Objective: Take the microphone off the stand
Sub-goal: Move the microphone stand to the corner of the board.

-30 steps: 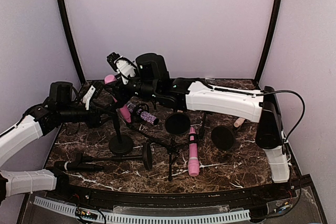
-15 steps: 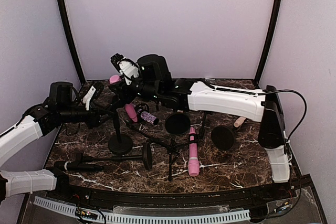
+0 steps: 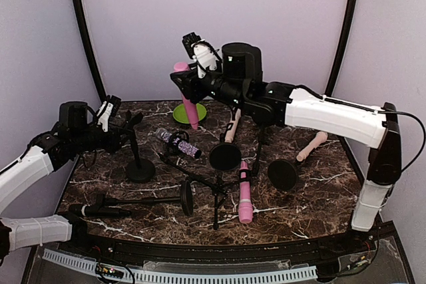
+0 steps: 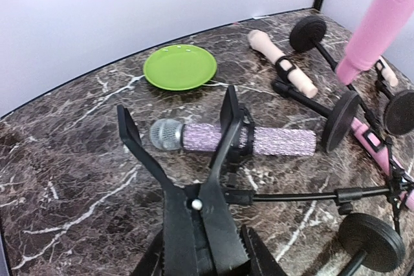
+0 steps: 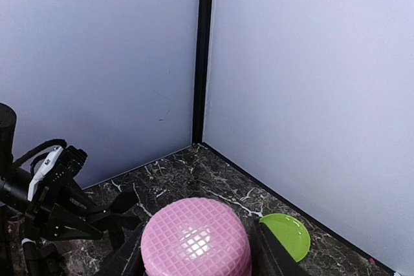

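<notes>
The stand's clip [image 4: 194,159] and the table beyond are empty. Next, my left gripper moves the stand outward, toward the far corner of the table by the side, then opens.
My right gripper [image 3: 189,88] is shut on the pink microphone [image 3: 188,101] and holds it upright in the air at the back, above the green plate [image 3: 189,112]. In the right wrist view its meshed head [image 5: 196,237] sits between my fingers. The black stand [image 3: 136,157] stands at the left on its round base [image 3: 140,171]. Its clip [image 4: 194,159] gapes open with nothing in it. My left gripper [image 3: 114,126] is shut on the clip's lower end [image 4: 200,250]. The pink microphone hangs clear of the clip, at the upper right of the left wrist view [image 4: 372,27].
A glittery purple microphone [image 3: 178,143] lies behind the stand, clipped to a fallen stand. Another pink microphone [image 3: 245,192], two beige ones [image 3: 313,145] [image 3: 231,127] and toppled stands with round bases [image 3: 225,156] [image 3: 283,174] cover the middle and right, and a black microphone lies at the front left.
My right gripper has lifted the pink microphone up and to the right, out of the stand's clip. My left gripper and the stand have shifted slightly left.
</notes>
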You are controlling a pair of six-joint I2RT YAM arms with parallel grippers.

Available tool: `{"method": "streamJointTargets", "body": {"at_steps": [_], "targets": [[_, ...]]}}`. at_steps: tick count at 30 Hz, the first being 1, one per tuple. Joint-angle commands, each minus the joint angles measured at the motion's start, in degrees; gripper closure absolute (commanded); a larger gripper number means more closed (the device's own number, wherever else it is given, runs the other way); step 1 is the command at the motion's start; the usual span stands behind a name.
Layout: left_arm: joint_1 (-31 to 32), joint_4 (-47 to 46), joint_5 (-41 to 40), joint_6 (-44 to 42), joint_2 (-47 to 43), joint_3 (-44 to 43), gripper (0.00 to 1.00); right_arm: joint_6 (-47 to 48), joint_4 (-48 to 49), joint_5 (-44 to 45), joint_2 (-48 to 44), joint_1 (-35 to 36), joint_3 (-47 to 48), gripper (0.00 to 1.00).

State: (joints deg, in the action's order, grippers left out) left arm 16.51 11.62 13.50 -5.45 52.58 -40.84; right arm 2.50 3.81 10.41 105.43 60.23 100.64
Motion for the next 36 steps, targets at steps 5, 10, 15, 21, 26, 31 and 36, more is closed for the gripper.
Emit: {"method": "streamJointTargets", "body": {"at_steps": [5,10,15,21,26,31,36], "targets": [[-5.3,-12.3,-8.6,-0.8,6.5,-2.7,1.0,-4.3,9.7,-0.7,-10.5,-5.2,-15.2,0.69],[-9.5,-19.4,-8.9,-2.2,14.5,-4.8,1.0,-5.2,11.7,-1.1,-15.8,-7.7,-22.9,0.69],[-15.5,-23.8,-6.7,-2.2,21.5,-8.4,1.0,-6.8,14.0,-3.0,-20.3,-10.9,-29.2,0.69],[-16.3,-26.1,-7.0,-5.5,30.0,-13.3,1.0,-8.2,12.7,-5.0,-22.0,-12.8,-31.5,0.69],[-19.1,-27.3,-5.6,-5.2,32.7,-14.7,1.0,-8.6,11.1,-3.9,-23.2,-13.4,-32.9,0.69],[-19.6,-27.6,-4.2,-2.9,31.9,-13.8,0.79,-9.0,10.5,-2.7,-24.2,-14.0,-33.7,0.69],[-19.7,-26.7,-1.2,-0.6,28.8,-12.2,0.44,-9.3,10.1,-2.5,-24.8,-14.2,-34.2,0.68]]}}
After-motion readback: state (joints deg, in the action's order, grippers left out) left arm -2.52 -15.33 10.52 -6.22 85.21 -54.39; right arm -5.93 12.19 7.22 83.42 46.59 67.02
